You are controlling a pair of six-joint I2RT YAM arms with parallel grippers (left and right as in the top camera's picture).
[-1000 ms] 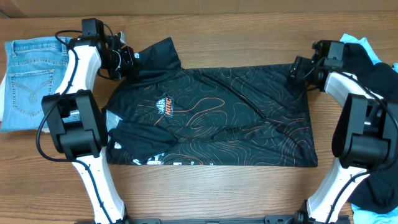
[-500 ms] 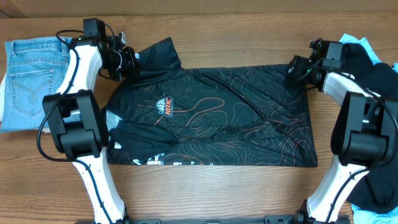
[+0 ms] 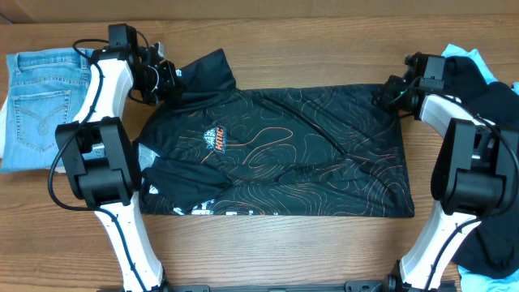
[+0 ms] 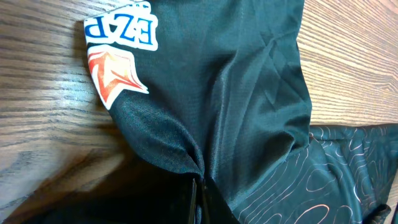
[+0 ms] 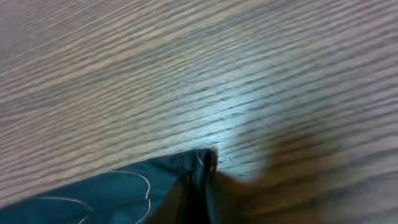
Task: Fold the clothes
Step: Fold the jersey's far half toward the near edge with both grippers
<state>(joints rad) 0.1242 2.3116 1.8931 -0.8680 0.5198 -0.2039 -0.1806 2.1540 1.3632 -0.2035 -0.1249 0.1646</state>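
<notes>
The sleeve in my left gripper goes back over the patterned body of the jersey to the jersey's near edge [image 3: 158, 208] next. My gripper releases it there, because the far half still lies unfolded.
The clothes [image 3: 276, 150], a black jersey with thin orange contour lines and an orange-white logo, lie spread flat across the table's middle. My left gripper [image 3: 172, 81] is shut on the jersey at its far left sleeve. In the left wrist view black fabric [image 4: 249, 112] bunches into the closed jaws of the left gripper [image 4: 198, 190], and a white patch with blue letters [image 4: 121, 28] shows on the sleeve. My right gripper [image 3: 388, 91] sits at the jersey's far right corner. The right wrist view shows the jersey's corner [image 5: 124, 190] pinched in the right gripper [image 5: 202, 177].
Folded light-blue jeans [image 3: 40, 97] lie at the far left. Dark and light-blue garments [image 3: 486, 85] are heaped at the right edge, with more dark cloth [image 3: 495, 251] at the near right. Bare wood [image 3: 308, 57] runs behind the jersey.
The right gripper has closed on the jersey's far right corner and shifted slightly right. The left gripper has kept its hold and has not moved.
</notes>
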